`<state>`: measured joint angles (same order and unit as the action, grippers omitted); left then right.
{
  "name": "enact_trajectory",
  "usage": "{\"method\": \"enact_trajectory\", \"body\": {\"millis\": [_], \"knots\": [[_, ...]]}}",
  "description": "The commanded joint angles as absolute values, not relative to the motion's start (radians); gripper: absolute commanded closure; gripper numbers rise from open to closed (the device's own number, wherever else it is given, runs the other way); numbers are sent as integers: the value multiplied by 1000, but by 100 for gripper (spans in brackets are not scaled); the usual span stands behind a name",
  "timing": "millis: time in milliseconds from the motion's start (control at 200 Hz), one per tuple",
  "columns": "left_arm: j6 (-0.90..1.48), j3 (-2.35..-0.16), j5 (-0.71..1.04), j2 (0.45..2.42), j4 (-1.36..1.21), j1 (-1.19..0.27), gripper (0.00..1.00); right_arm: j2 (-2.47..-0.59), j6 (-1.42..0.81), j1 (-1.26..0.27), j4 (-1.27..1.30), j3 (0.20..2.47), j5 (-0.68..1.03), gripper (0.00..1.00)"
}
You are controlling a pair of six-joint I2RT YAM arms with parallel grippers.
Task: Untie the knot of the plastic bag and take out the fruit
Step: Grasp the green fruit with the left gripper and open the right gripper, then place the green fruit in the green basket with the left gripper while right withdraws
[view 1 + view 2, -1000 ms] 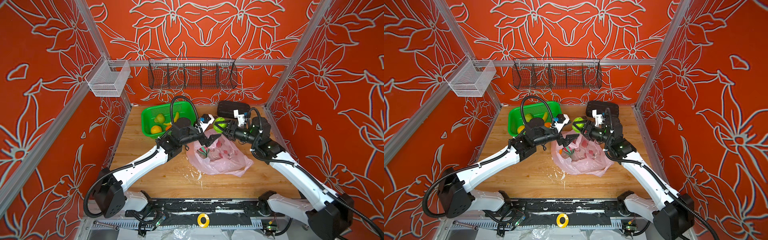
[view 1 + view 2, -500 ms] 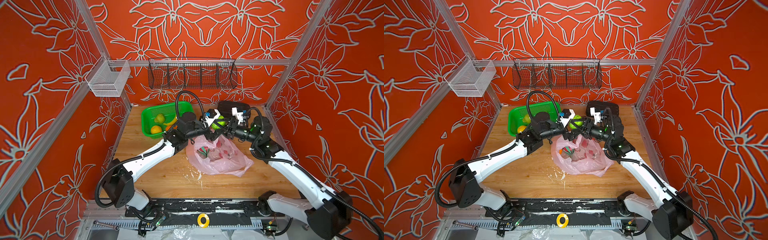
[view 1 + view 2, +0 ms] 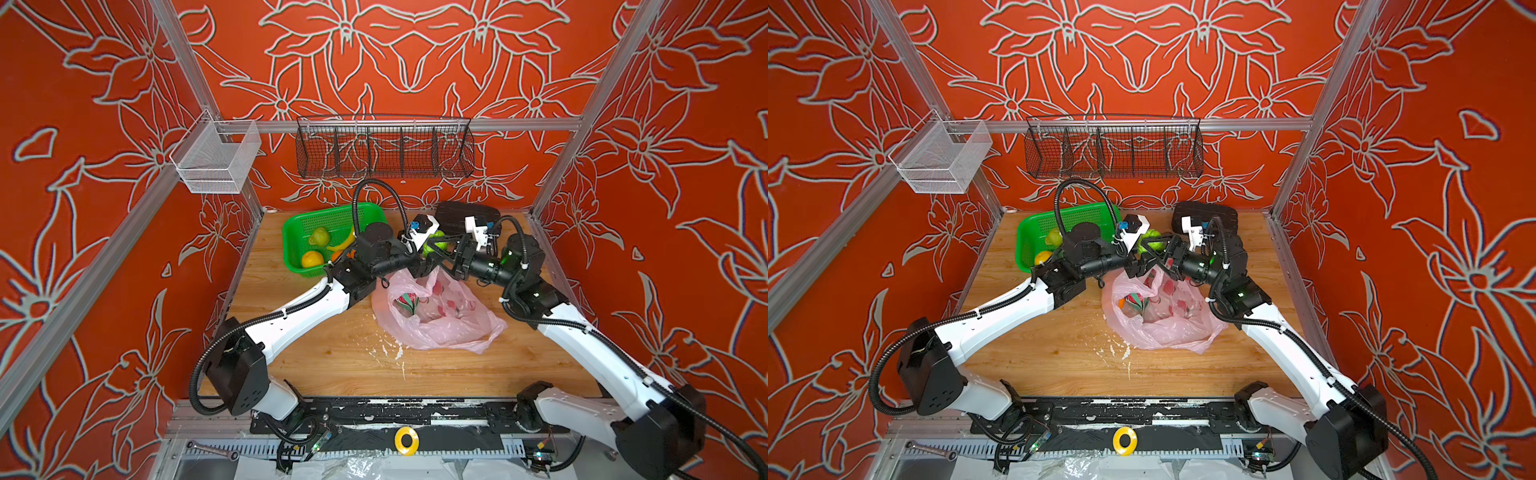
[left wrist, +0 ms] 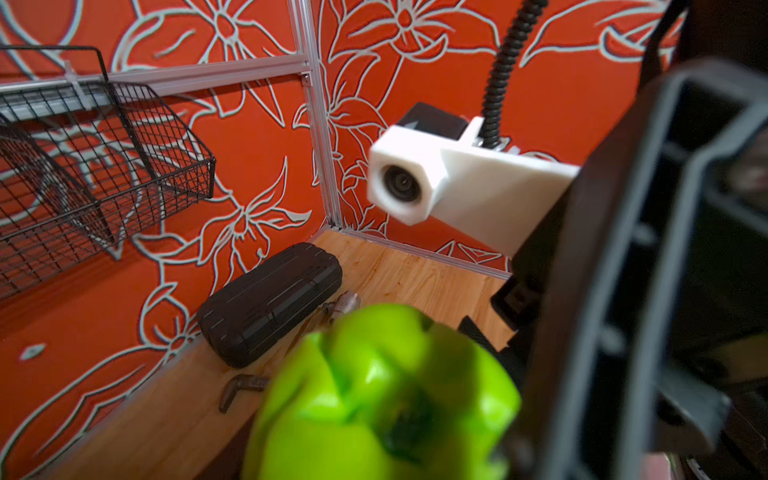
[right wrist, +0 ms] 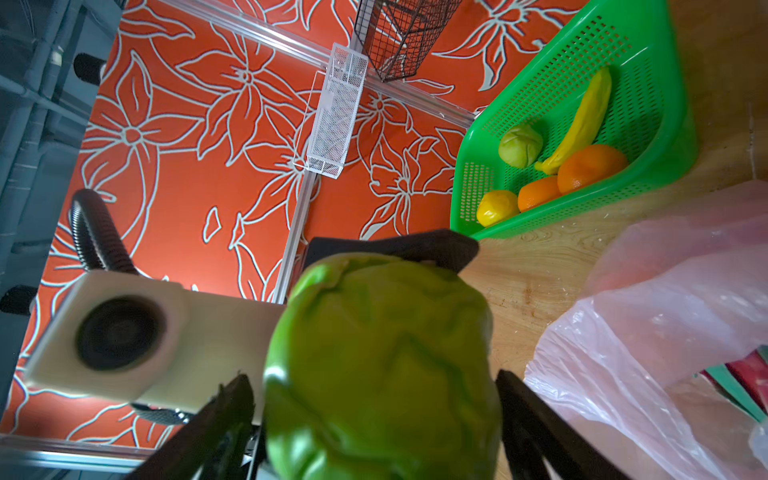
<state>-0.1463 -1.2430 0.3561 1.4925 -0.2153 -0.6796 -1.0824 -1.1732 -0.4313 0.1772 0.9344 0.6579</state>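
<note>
I should swing the green fruit across to the green basket with my left gripper, tip it down and let it go in the gap (image 3: 334, 232) next to the banana, where the bare bottom of the basket shows.
A green fruit (image 3: 434, 245) (image 3: 1152, 245) hangs in the air above the far edge of the plastic bag (image 3: 440, 320) (image 3: 1167, 324). My left gripper (image 3: 426, 253) is shut on it, and the fruit (image 4: 382, 395) shows at the bottom middle of that wrist view. My right gripper (image 3: 441, 251) is open, with its black fingers (image 5: 523, 415) spread clear of the fruit (image 5: 382, 365) on both sides. The pink bag lies slack with its mouth open. No knot shows. A pink-red dragon fruit (image 3: 407, 301) lies inside it.
A green basket (image 3: 293, 245) (image 5: 681, 104) at the back left holds a green fruit (image 5: 519, 145), a banana (image 5: 586, 120), two oranges (image 5: 590, 166) and a yellow fruit (image 5: 496, 207). A black case (image 3: 465, 212) (image 4: 270, 303) lies by the back wall. Wire baskets (image 3: 384, 147) hang above.
My left gripper swung right from the bag's mouth up to the green fruit and closed on it. My right gripper, which held that fruit, opened its jaws.
</note>
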Motion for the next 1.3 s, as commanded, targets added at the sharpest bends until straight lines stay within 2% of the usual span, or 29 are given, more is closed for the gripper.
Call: {"method": "enact_trajectory", "body": {"millis": [0, 175, 325, 641, 806, 1126, 1296], "knots": [[-93, -1264, 293, 1462, -181, -665, 47, -991, -1092, -426, 123, 932, 539, 3], [27, -1317, 183, 1465, -25, -585, 48, -906, -936, -428, 13, 938, 429, 3], [149, -1401, 139, 1529, 169, -444, 47, -900, -863, -428, 58, 917, 491, 3], [352, -1527, 190, 1741, 411, -173, 47, -943, -776, -430, 60, 918, 558, 3], [390, -1712, 212, 1941, 574, -83, 48, -950, -757, -430, 53, 910, 565, 3], [327, -2248, 68, 2362, 846, -58, 48, -934, -752, -429, 37, 887, 546, 3], [336, -2352, 54, 2471, 851, -58, 44, -928, -748, -430, 18, 901, 545, 3]]}}
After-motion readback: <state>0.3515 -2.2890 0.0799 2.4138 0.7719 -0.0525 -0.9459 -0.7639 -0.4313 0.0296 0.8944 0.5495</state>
